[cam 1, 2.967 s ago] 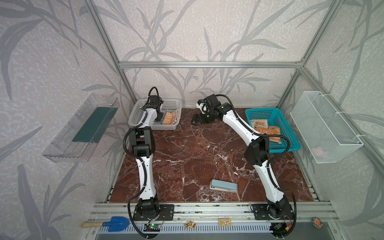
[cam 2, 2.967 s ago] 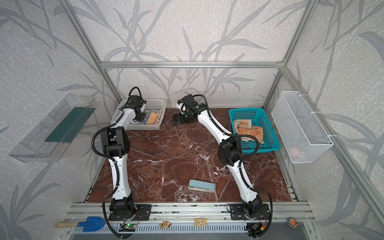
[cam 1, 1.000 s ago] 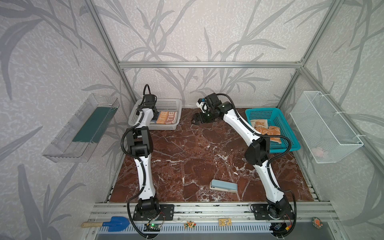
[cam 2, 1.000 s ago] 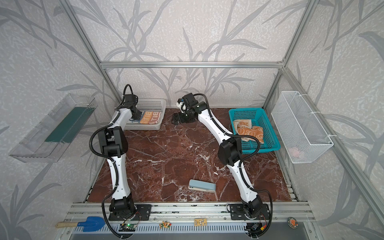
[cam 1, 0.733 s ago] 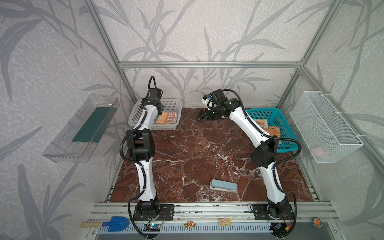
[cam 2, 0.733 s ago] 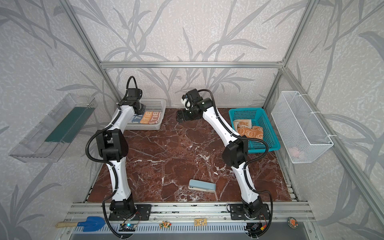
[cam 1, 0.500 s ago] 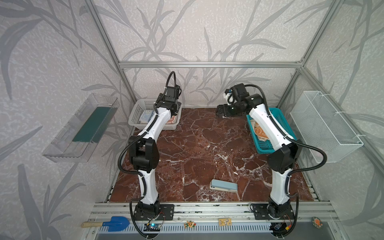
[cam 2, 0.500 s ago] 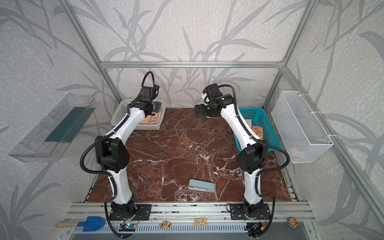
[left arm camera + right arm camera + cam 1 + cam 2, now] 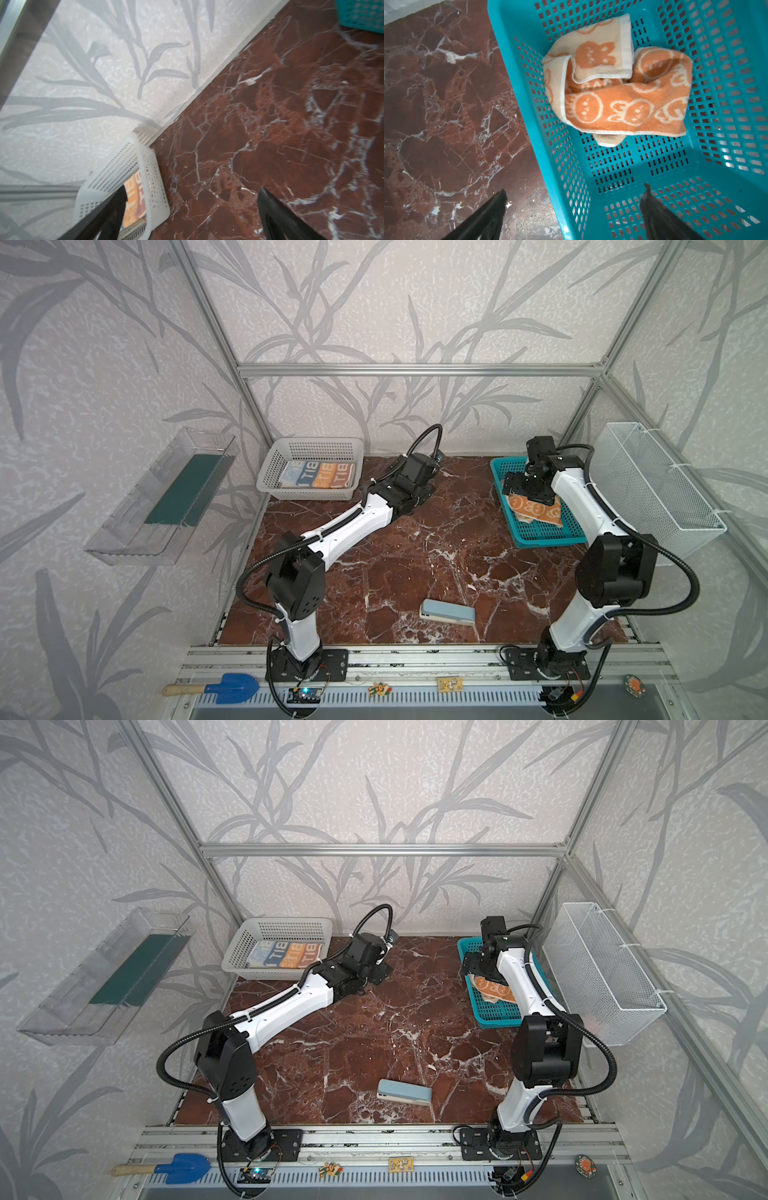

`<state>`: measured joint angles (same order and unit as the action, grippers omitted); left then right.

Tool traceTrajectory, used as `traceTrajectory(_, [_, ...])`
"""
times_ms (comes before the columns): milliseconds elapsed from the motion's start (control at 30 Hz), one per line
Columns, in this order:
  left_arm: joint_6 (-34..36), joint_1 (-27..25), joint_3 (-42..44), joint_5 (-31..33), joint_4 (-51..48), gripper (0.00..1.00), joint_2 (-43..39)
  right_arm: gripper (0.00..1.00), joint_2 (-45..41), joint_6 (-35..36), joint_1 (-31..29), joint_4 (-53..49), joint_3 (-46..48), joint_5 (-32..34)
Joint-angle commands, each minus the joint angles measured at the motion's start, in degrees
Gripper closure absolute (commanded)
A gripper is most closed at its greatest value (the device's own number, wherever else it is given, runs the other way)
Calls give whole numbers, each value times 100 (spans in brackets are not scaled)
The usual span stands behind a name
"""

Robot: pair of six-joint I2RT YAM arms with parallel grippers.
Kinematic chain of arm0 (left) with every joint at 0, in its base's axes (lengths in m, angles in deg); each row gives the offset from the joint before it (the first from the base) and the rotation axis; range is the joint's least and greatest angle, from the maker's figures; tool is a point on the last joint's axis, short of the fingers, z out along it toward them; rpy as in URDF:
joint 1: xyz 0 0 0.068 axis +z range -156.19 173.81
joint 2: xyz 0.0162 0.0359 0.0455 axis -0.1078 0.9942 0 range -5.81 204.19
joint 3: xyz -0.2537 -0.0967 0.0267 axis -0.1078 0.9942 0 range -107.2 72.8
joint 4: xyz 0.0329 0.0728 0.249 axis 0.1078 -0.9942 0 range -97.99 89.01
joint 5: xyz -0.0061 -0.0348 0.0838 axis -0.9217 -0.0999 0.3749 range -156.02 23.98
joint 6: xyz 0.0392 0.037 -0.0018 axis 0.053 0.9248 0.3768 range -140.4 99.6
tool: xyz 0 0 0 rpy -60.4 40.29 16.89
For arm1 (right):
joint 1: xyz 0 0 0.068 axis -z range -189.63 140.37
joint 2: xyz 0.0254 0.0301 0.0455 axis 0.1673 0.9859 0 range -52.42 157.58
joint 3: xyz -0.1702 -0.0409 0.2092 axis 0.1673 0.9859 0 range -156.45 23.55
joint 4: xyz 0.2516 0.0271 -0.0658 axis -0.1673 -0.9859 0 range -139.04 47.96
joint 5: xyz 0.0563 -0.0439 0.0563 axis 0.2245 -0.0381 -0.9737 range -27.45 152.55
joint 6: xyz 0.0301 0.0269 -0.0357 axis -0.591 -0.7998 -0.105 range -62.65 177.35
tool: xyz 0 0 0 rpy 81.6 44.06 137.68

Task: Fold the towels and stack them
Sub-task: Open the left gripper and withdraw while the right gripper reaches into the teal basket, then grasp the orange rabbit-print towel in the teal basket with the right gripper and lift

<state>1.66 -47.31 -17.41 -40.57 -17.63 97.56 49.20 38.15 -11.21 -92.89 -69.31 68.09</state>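
Observation:
The open fingers straddle the teal basket's side. My right gripper moves down next, clear of that side, onto the orange-and-cream towel's orange fold (image 9: pixel 523 504) (image 9: pixel 596 102) beside the cream flap.
A folded towel with blue and orange lettered blocks (image 9: pixel 318 475) (image 9: pixel 286 955) lies in the white basket (image 9: pixel 307 443); its orange edge (image 9: pixel 135 199) shows in the left wrist view. An orange-and-cream towel with animal faces (image 9: pixel 623 93) (image 9: pixel 536 510) lies crumpled in the teal basket (image 9: pixel 612 166) (image 9: pixel 544 537). My left gripper (image 9: pixel 192 189) (image 9: pixel 424 489) hangs open and empty over the marble, just right of the white basket. My right gripper (image 9: pixel 574 188) (image 9: pixel 525 493) is open and empty, straddling the teal basket's left wall short of the towel.
A pale blue stapler-like block (image 9: pixel 446 612) lies on the marble table near the front. A white wire basket (image 9: pixel 656 485) hangs on the right wall and a clear tray (image 9: pixel 166 497) on the left wall. The back wall is close behind both baskets.
My left gripper came out of the white basket and swung right over the marble. My right gripper swung from the back middle to the teal basket. Both stayed open.

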Motion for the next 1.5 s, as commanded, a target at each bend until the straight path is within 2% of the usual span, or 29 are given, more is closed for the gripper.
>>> traceTrajectory(0, [131,-178,30,-112,374,1,-140,1,260,-136,104,102,-127,422])
traceTrajectory(367, [113,-473,-75,-446,556,1,283,1,1255,-396,244,165,-602,619])
traceTrajectory(533, [166,-516,-49,-443,690,1,442,0,1843,-547,398,233,-936,177])
traceTrajectory(767, [96,-528,-9,-397,700,1,561,14,2466,-689,449,162,-1307,-165])
traceTrajectory(867, [79,-536,89,-375,724,1,535,26,2589,-724,449,220,-1262,-189])
traceTrajectory(1033, [105,-546,153,-351,695,1,479,64,2696,-677,457,286,-1204,-177])
traceTrajectory(1133, [123,-552,131,-272,647,1,456,81,2644,-638,457,254,-1244,-163])
traceTrajectory(1233, [173,-576,110,-79,670,1,412,94,2469,-613,457,157,-1326,-174])
traceTrajectory(1300, [197,-600,147,10,726,1,319,100,2241,-594,457,85,-1344,-213])
traceTrajectory(1467, [78,-607,187,94,655,1,16,100,1374,-535,406,-90,-1298,-426])
